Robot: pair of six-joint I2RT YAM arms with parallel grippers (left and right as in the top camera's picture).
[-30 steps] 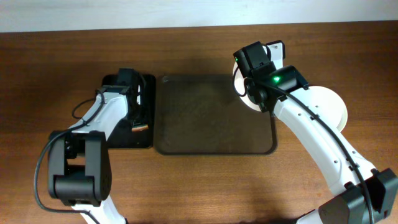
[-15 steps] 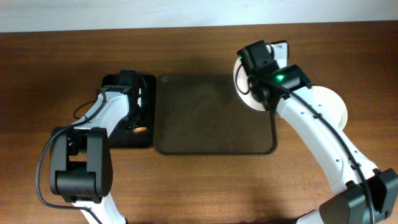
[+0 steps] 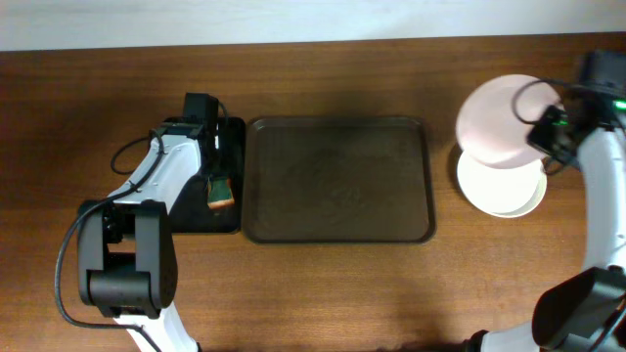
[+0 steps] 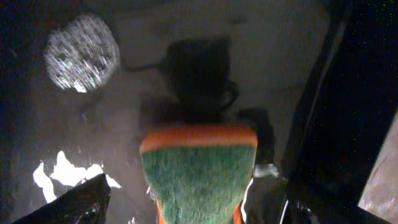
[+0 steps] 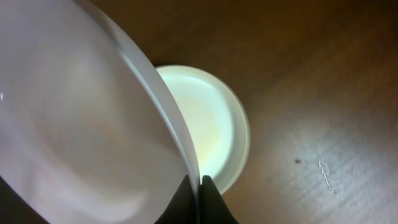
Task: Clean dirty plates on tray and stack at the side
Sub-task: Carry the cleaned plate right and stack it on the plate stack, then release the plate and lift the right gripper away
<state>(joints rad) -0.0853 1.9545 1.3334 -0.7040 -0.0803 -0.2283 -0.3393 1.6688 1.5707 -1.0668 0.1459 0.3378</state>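
Observation:
I need to lower my right gripper, draw it slightly back and release the plate's rim there, as the held plate still hangs tilted above the lying white plate [image 5: 208, 127].
My right gripper [image 3: 548, 132] is shut on the rim of a white plate [image 3: 499, 122] and holds it tilted above the tabletop right of the tray. Under it lies another white plate [image 3: 501, 186]; I cannot tell if more lie beneath. In the right wrist view my gripper [image 5: 200, 186] pinches the held plate [image 5: 81, 112] edge-on, with the lying plate [image 5: 211, 124] below. The large dark-brown tray [image 3: 337, 181] holds nothing. My left gripper [image 3: 217, 181] is open above a green-and-orange sponge [image 3: 219, 193], also in the left wrist view [image 4: 199, 168], that lies on the small black tray [image 3: 186, 210].
The small black tray stands against the large tray's left edge. Its glossy floor [image 4: 280, 74] shows a round grey speckled patch [image 4: 82, 60]. The wooden tabletop [image 5: 311, 93] spreads right of the plates. A pale wall edge runs along the table's far side.
My right arm has carried the plate from the tray's far right corner out to the right, over the plate on the table. The left gripper has shifted a little away from the sponge, which lies free.

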